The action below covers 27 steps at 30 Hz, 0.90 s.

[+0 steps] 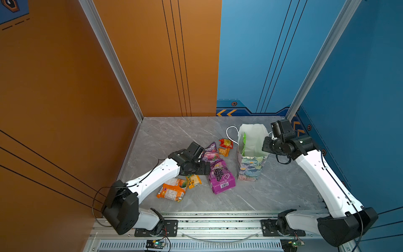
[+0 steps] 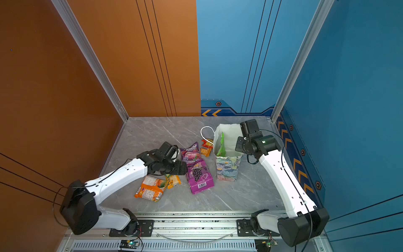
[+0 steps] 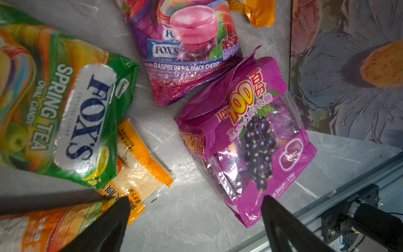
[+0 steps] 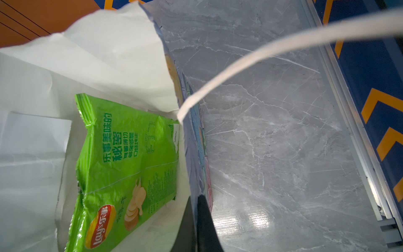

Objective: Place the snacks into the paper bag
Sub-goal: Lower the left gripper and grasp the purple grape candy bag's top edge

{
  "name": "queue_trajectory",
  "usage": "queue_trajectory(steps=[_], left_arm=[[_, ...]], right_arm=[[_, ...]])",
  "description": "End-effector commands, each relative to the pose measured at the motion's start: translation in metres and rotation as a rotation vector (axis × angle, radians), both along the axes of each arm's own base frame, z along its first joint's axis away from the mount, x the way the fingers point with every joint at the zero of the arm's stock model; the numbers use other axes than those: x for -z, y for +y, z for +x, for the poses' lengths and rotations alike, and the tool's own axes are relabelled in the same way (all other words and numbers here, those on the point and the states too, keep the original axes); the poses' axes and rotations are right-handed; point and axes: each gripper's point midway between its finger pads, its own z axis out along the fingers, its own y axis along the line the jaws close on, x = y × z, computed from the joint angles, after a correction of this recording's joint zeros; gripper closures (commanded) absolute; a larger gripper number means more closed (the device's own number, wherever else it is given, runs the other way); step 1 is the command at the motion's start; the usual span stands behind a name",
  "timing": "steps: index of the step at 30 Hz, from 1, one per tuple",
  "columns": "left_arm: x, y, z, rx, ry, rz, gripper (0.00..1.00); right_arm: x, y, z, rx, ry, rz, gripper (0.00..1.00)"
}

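Observation:
The purple grape packet's side edge [image 1: 211, 178] lies below my left gripper, with bare table alongside for a finger. My left gripper moves down toward the paper bag [image 1: 250, 169], astride that edge, next.
The paper bag [image 1: 250, 169] [image 2: 227, 169] stands upright and open at the right, white inside [image 4: 104, 54], floral outside [image 3: 349, 91]. A green crisps bag [image 1: 244, 141] [image 2: 222, 143] [image 4: 128, 161] leans inside it. My right gripper [image 1: 265, 146] [image 2: 239, 145] [image 4: 196, 197] is shut on the bag's right wall at the rim. My left gripper [image 1: 204, 169] [image 2: 182, 169] [image 3: 196, 198] hangs open over bare table, between a yellow packet [image 3: 139, 165] and a purple grape packet [image 1: 220, 177] [image 3: 250, 141]. A berries packet [image 1: 210, 152] [image 3: 187, 54], a green tea-candy packet [image 3: 65, 104], an orange packet [image 1: 172, 190] and small red and orange sachets [image 1: 225, 146] lie around.
One white cord handle [image 1: 230, 131] [image 4: 261, 50] loops out beside the bag. An aluminium rail [image 1: 218, 220] runs along the table's front edge. Orange and blue walls close the table at the left, back and right.

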Motion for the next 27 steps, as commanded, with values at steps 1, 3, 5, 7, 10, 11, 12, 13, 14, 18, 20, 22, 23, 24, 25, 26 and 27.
queue_trajectory(steps=[1,3,5,7,10,11,12,13,14,18,20,22,23,24,25,26,27], left_arm=[[-0.001,-0.011,0.011,0.078,0.011,-0.010,0.05],[0.005,-0.022,0.016,0.100,0.032,-0.025,0.06],[0.012,-0.029,0.020,0.112,0.055,-0.031,0.07],[0.023,-0.032,0.025,0.107,0.078,-0.014,0.09],[0.036,-0.042,0.026,0.127,0.120,-0.035,0.12],[0.039,-0.048,0.024,0.143,0.132,-0.059,0.13],[0.045,-0.053,0.020,0.157,0.157,-0.072,0.13],[0.050,-0.055,0.018,0.164,0.170,-0.070,0.16],[0.055,-0.056,0.016,0.168,0.182,-0.062,0.18],[0.074,-0.053,0.010,0.164,0.219,-0.025,0.25],[0.080,-0.049,0.009,0.157,0.226,-0.007,0.32],[0.083,-0.048,0.007,0.157,0.234,-0.005,0.40],[0.084,-0.048,0.005,0.154,0.236,-0.006,0.46],[0.084,-0.048,0.004,0.152,0.231,-0.011,0.50],[0.084,-0.047,0.003,0.149,0.228,-0.016,0.54],[0.083,-0.047,0.001,0.147,0.220,-0.023,0.57],[0.081,-0.047,0.000,0.141,0.210,-0.033,0.62]], right_arm=[[-0.003,0.001,-0.003,-0.010,-0.015,0.005,1.00],[-0.003,0.001,-0.003,-0.010,-0.015,0.006,1.00],[-0.002,0.002,-0.003,-0.010,-0.013,0.006,1.00],[-0.001,0.002,-0.003,-0.011,-0.011,0.007,1.00],[0.000,0.003,-0.004,-0.013,-0.007,0.012,1.00],[0.001,0.004,-0.004,-0.016,-0.006,0.011,1.00],[0.000,0.004,-0.004,-0.016,-0.007,0.010,1.00],[0.000,0.004,-0.004,-0.015,-0.008,0.009,1.00],[0.000,0.003,-0.004,-0.016,-0.005,0.008,1.00],[0.000,0.004,-0.005,-0.016,-0.007,0.009,1.00],[0.000,0.004,-0.005,-0.016,-0.007,0.009,1.00],[0.000,0.004,-0.005,-0.016,-0.006,0.009,1.00],[-0.001,0.004,-0.005,-0.017,-0.006,0.007,1.00],[-0.001,0.004,-0.005,-0.018,-0.006,0.006,1.00],[-0.002,0.003,-0.005,-0.015,-0.006,0.004,1.00],[-0.001,0.002,-0.005,-0.014,-0.006,0.003,1.00],[-0.001,0.003,-0.006,-0.015,-0.005,0.002,1.00]])
